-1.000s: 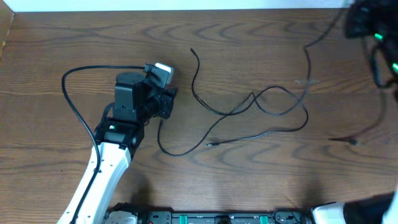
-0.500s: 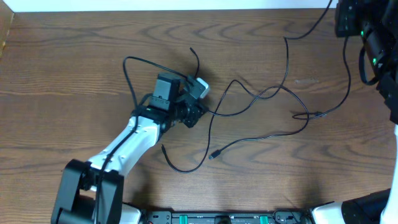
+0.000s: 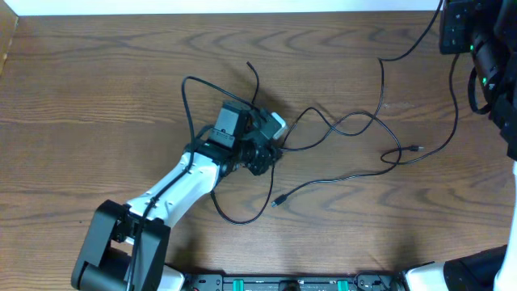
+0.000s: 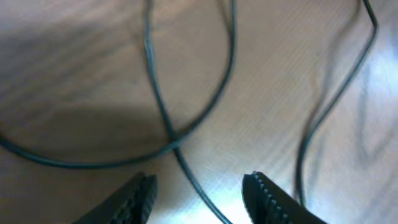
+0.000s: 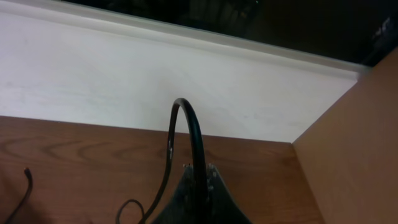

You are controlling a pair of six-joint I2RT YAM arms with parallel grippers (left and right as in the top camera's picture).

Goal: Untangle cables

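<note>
The held cable still runs into the crossed pieces of cable. My right gripper will next swing it toward the side board (image 5: 349,154), then tilt down and open.
Thin black cables (image 3: 355,129) lie crossed and looped on the wooden table, right of centre. One plug end (image 3: 277,200) lies near the front and another (image 3: 414,148) to the right. My left gripper (image 3: 265,158) is open and low over the left side of the tangle. In the left wrist view one cable strand (image 4: 186,168) runs between its jaws (image 4: 200,186), and other strands curve beyond. My right gripper (image 3: 454,20) is raised at the far right corner. In the right wrist view its fingers (image 5: 198,173) are shut on a cable (image 5: 194,134) that arches above them.
The wooden table (image 3: 97,97) has a white wall strip (image 5: 124,81) along the far edge and a raised wooden side board (image 5: 348,143) at the right. The left arm's own thicker wire (image 3: 187,101) loops behind its wrist.
My left arm has swung right, from the table's left part to the tangle's left side. The cables have shifted, with one strand pulled up towards the right gripper.
</note>
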